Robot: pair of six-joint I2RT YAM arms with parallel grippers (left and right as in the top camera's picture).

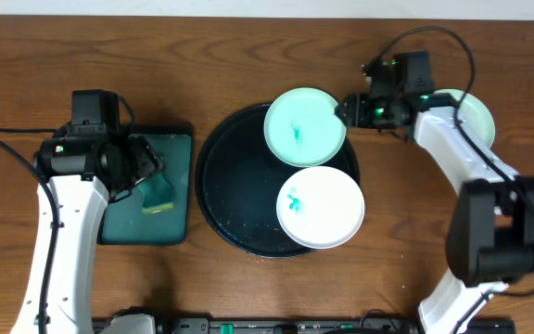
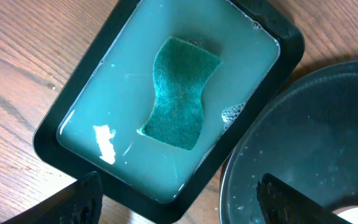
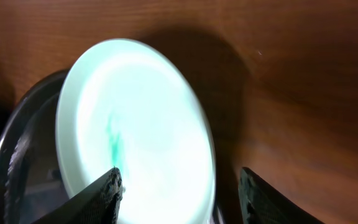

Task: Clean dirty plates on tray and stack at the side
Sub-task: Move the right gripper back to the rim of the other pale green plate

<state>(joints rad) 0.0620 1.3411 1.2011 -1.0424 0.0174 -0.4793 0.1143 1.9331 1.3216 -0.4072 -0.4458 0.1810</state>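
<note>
The green sponge is below the open fingers of the robot's left gripper, so the left gripper needs to go down into the soapy water next, onto the green sponge's narrow middle [image 1: 155,186] [image 2: 180,94].
The round black tray [image 1: 235,186] lies mid-table. A mint-green plate [image 1: 304,127] with a teal smear rests on its upper right rim. A white plate [image 1: 320,206] with a teal smear sits at its lower right. A second mint-green plate [image 1: 474,116] lies on the table at the far right, partly under the right arm. My right gripper [image 1: 347,109] is open at the smeared mint plate's right edge. In the right wrist view that plate [image 3: 135,118] has its edge between the open fingers [image 3: 179,193]. My left gripper [image 1: 146,167] is open and empty above the sponge tray.
A rectangular black tray [image 1: 119,223] of soapy water holds a green sponge [image 1: 160,195] at the left. The left wrist view shows the sponge [image 2: 179,93], its tray [image 2: 278,37], the round tray's rim [image 2: 229,180] and my open fingers [image 2: 179,205].
</note>
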